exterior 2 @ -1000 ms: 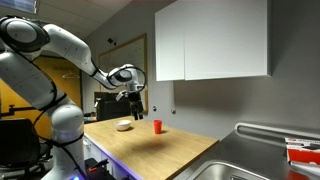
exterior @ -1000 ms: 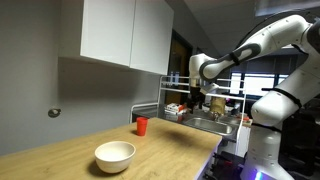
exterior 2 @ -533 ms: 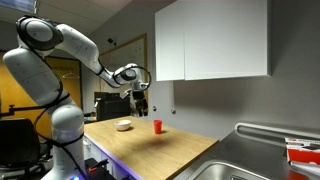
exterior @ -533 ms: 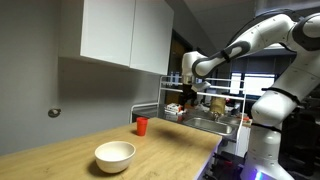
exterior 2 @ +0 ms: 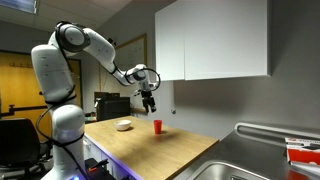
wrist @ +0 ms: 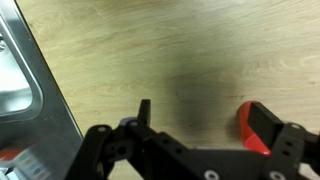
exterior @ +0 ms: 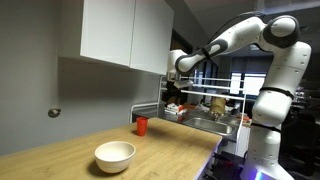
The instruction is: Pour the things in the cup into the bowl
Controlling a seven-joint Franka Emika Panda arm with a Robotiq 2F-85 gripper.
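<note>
The red cup stands upright below the robot's open gripper and farther outward, so the gripper will move outward and down onto the cup's rim [exterior: 143, 118] on the side toward the sink.
The small red cup [exterior: 142, 125] stands upright on the wooden counter near the wall; it also shows in an exterior view [exterior 2: 157, 126] and at the lower right of the wrist view [wrist: 256, 128]. The wide white bowl [exterior: 115, 154] sits on the counter apart from the cup, and shows in an exterior view [exterior 2: 124, 125]. My gripper [exterior: 173, 101] hangs in the air above the counter, higher than the cup and a little to its side, seen also in an exterior view [exterior 2: 149, 101]. In the wrist view the gripper [wrist: 215, 122] is open and empty, one finger overlapping the cup.
A steel sink [exterior: 205, 124] with a dish rack lies at the counter's end; its edge shows in the wrist view [wrist: 25, 80]. White wall cabinets [exterior: 125, 35] hang above the counter.
The arm has swung toward the wall, carrying the gripper closer to a spot above the red cup. Cup and bowl have not moved.
</note>
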